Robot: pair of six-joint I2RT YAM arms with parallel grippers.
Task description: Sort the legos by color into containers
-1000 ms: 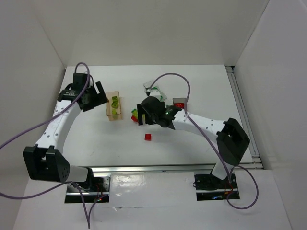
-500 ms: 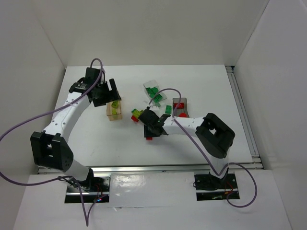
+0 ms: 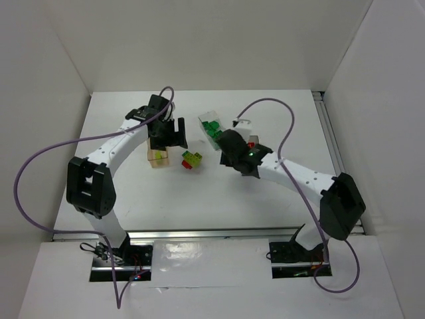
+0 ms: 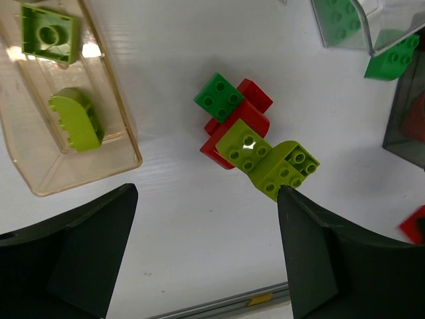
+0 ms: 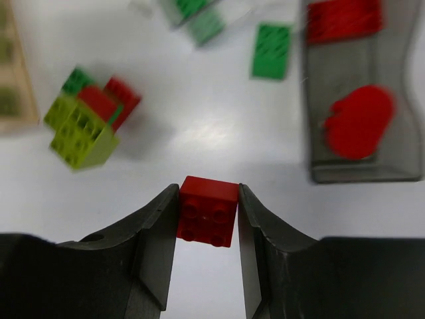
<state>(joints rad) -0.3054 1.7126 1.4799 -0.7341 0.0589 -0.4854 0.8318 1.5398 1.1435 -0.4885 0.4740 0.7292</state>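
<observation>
The end yellow-green brick [image 3: 197, 158] [image 4: 282, 171] is below my left gripper and to its right in the top view: I will shift that way, descend and close on it, and the closing fingers will straighten its slant.
My right gripper [image 5: 208, 199] is shut on a small red lego [image 5: 208, 211], held above the table; in the top view it [image 3: 234, 147] hangs beside the smoky grey container [image 5: 312, 119], which holds a rounded red piece [image 5: 358, 121] and another red brick [image 5: 344, 20]. My left gripper [image 4: 207, 193] is open, just short of a stuck-together cluster of green, red and yellow-green legos [image 4: 246, 133]. The amber container [image 4: 123, 143] holds two yellow-green bricks. The clear container [image 4: 345, 30] holds green bricks. One green brick [image 4: 392, 58] lies loose beside it.
The cluster [image 3: 192, 159] sits between the amber container [image 3: 158, 158] and the right arm. The clear container [image 3: 211, 125] stands at the back middle. White walls enclose the table on the left, back and right, and a metal rail runs along the near edge.
My right gripper shut on the red lego that lay on the table and carried it up and back right. The left arm swung right from the amber container to the cluster.
</observation>
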